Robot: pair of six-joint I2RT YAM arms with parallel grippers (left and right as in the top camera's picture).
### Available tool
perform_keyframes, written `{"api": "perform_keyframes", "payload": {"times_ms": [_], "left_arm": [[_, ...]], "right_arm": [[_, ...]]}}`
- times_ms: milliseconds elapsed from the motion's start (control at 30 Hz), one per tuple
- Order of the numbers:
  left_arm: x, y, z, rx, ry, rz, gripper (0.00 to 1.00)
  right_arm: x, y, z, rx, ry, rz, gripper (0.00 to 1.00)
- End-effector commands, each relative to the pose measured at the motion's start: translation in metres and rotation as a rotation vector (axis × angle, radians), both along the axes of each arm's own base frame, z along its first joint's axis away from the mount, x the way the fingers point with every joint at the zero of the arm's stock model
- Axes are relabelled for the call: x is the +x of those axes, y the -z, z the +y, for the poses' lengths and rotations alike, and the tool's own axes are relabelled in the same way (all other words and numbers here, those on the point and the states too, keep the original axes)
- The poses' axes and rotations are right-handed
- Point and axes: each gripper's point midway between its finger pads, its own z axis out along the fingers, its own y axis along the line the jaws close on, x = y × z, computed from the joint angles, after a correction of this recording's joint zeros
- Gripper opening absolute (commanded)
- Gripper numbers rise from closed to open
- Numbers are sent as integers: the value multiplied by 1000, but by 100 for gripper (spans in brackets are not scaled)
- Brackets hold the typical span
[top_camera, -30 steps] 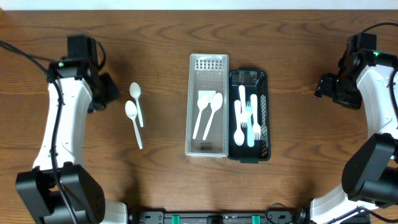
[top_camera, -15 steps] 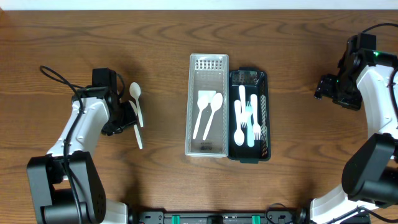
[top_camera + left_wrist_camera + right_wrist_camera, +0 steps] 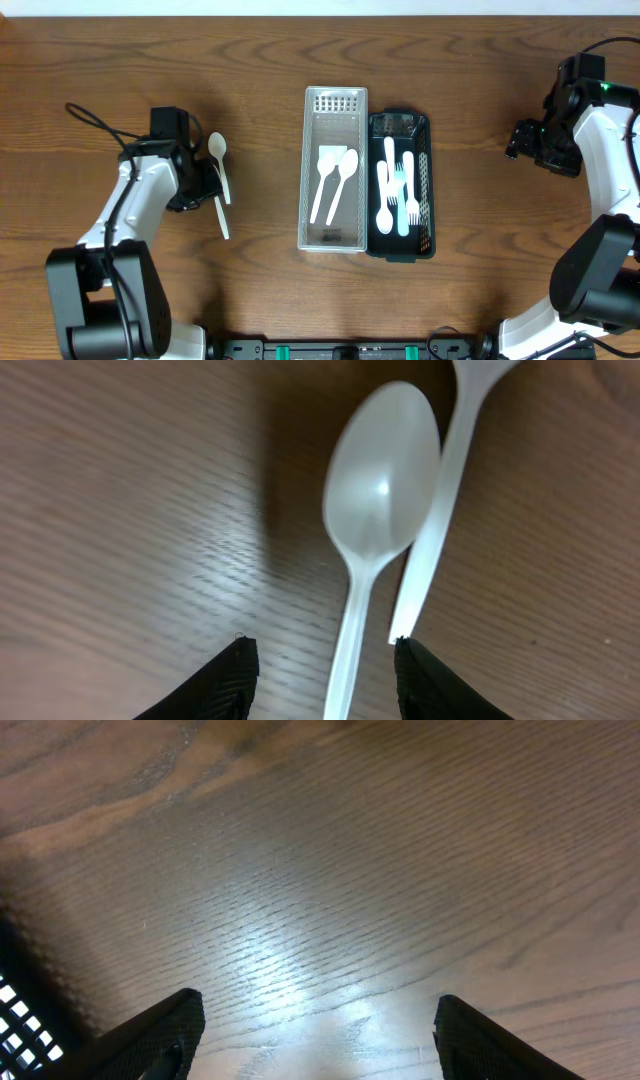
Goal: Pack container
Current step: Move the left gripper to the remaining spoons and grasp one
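The nearer spoon's handle already runs between my left gripper's open fingers. My left gripper should next go down with its fingers open onto the nearer spoon's neck (image 3: 361,570), where the spoon's bowl narrows.
Two white plastic spoons lie on the table left of centre. One spoon (image 3: 218,152) shows in full. The other spoon's handle (image 3: 222,222) sticks out from under my left gripper (image 3: 205,186). In the left wrist view my left gripper (image 3: 322,648) is open, low over the table, with the nearer spoon (image 3: 382,480) running its handle between the fingers. The second spoon's handle (image 3: 435,530) lies just to its right. The clear container (image 3: 303,170) holds two white utensils. My right gripper (image 3: 520,140) is open and empty over bare wood (image 3: 318,1003).
A black slotted basket (image 3: 432,180) with several white and pale blue utensils stands against the clear container's right side. Its corner shows at the left edge of the right wrist view (image 3: 12,1005). Bare wood lies between the spoons and the containers.
My left arm has swung down and to the right, from beside the spoons to over them, and has settled there. The right arm has not moved.
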Motion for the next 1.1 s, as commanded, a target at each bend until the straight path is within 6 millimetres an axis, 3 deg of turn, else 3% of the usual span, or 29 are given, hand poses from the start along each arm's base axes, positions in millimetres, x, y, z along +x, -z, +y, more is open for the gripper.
{"api": "perform_keyframes", "payload": {"times_ms": [0, 333, 800, 1067], "left_arm": [[-3, 16, -9, -3, 51, 48, 47], [-8, 43, -9, -7, 51, 122, 47], [-7, 42, -9, -7, 51, 115, 47], [-8, 41, 3, -10, 3, 114, 46]], "right_arm": [[-1, 4, -2, 3, -6, 11, 77], [-3, 4, -2, 4, -6, 16, 77], [-3, 4, -2, 3, -6, 18, 77], [-3, 4, -2, 3, -6, 18, 77]]}}
